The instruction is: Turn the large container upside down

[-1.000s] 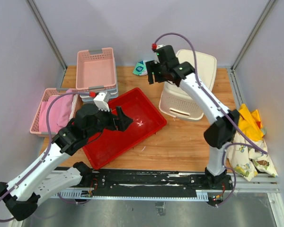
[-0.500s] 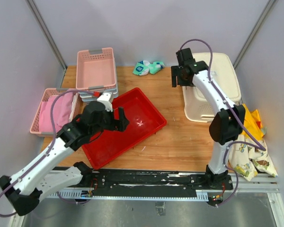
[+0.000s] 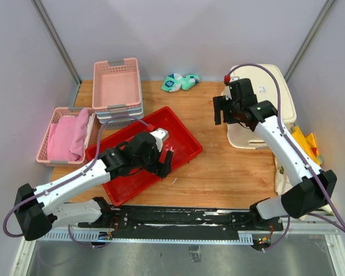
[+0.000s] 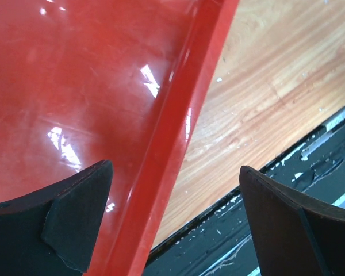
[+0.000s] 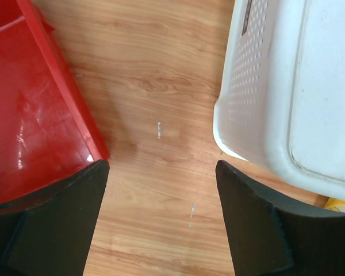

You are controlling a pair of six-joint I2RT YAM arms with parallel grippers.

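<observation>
My left gripper moves down and to the right in the top view next and closes there, because the red tray's near rim runs between its open fingers.
The large container, a cream perforated basket, stands at the back right with its smooth base facing up and its rim on the table; it also shows in the right wrist view. My right gripper is open and empty, hovering over bare wood just left of the basket. My left gripper is open and empty, low over the near right rim of the red tray, with the rim between its fingers. The red tray is empty and its corner shows in the right wrist view.
Stacked pink baskets stand at the back left. A pink basket with pink cloth is at the left edge. A teal packet lies at the back. Yellow cloth lies right of the cream basket. A black rail runs along the table's near edge.
The right gripper pushed the cream basket rightward, still base up, and stayed close against its left side. The left gripper moved down to the tray's near right rim.
</observation>
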